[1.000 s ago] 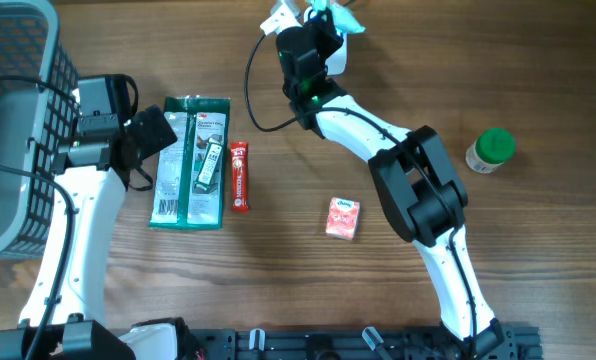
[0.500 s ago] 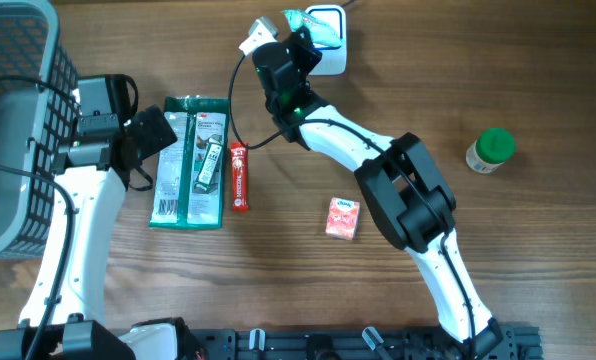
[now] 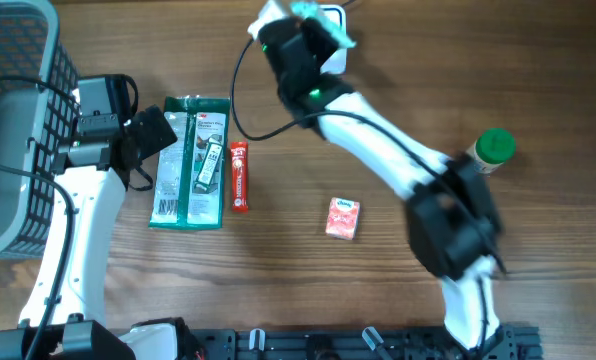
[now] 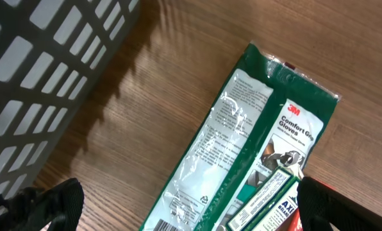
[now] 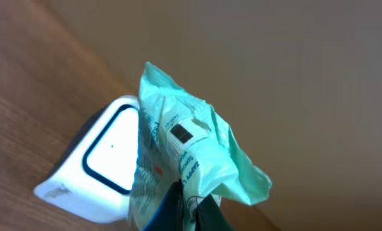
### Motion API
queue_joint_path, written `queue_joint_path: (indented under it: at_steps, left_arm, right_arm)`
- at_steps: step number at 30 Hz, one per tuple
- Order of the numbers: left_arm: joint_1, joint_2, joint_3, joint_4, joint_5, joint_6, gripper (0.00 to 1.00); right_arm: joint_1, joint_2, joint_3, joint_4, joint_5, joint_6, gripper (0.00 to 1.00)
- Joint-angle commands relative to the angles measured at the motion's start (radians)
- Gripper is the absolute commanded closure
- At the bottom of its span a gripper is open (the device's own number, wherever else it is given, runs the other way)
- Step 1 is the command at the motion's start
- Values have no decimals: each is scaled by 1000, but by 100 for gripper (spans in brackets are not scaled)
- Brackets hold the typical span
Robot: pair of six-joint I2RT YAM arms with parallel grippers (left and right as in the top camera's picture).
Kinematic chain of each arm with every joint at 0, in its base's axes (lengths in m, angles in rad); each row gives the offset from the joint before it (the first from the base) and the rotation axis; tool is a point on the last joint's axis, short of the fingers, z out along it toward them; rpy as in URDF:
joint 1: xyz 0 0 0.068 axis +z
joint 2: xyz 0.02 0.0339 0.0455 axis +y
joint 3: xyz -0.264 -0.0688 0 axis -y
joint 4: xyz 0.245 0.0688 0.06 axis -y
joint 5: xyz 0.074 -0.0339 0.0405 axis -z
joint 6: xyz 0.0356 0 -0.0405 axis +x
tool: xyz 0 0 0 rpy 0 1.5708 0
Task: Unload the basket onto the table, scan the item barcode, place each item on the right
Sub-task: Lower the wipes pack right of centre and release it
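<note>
The table is clear between the pink carton and the green-capped bottle, so my right gripper should next move back from the scanner (image 3: 333,55) and down beside the bottle.
My right gripper (image 5: 194,208) is shut on a crumpled mint-green packet (image 5: 178,154) and holds it up beside the white scanner (image 5: 107,160), which has a dark-rimmed window. A small printed label on the packet faces the wrist camera. From overhead, the right gripper (image 3: 308,30) and the packet (image 3: 306,10) hang over the scanner (image 3: 333,55) at the table's far edge. My left gripper (image 4: 191,205) is open, its black fingers (image 4: 50,205) spread above the lower end of a green glove pack (image 4: 242,141), not touching it.
A grey plastic basket (image 3: 18,130) stands at the far left. Beside the glove pack (image 3: 188,165) lies a red snack bar (image 3: 239,176). A pink carton (image 3: 343,218) sits mid-table, and a green-capped bottle (image 3: 491,150) stands at the right.
The right arm has swung and looks blurred; the packet rose and shifted slightly left, staying by the scanner. The left arm has not moved.
</note>
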Motion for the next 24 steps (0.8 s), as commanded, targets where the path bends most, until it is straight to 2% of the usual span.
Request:
queue_joint_path:
  at_steps: [1,4,7,11,15,19,24]
  left_arm:
    - [4,-6,3,2,2,-10,0]
    - [4,-6,3,2,2,-9,0]
    - [4,-6,3,2,2,-9,0]
    - [4,-6,3,2,2,-10,0]
    - [4,-6,3,2,2,-9,0]
    - [4,-6,3,2,2,-9,0]
    - [3,-6,3,2,2,-9,0]
  right_arm:
    - [-23,-238,16,-195,-140,257,96]
    - [-67,-329,16,-420,-253,383,96]
    - [-149,-388,16,-657,-461,485,96]
    - [-288,-384,15,-967,-732,513,96]
    - [-410,-335,3,-1198,-808,513,96]
    - [-503,-299,-102,-1215,-804,532,96]
    - [-561,-297,-293,-1088,-752,536,96]
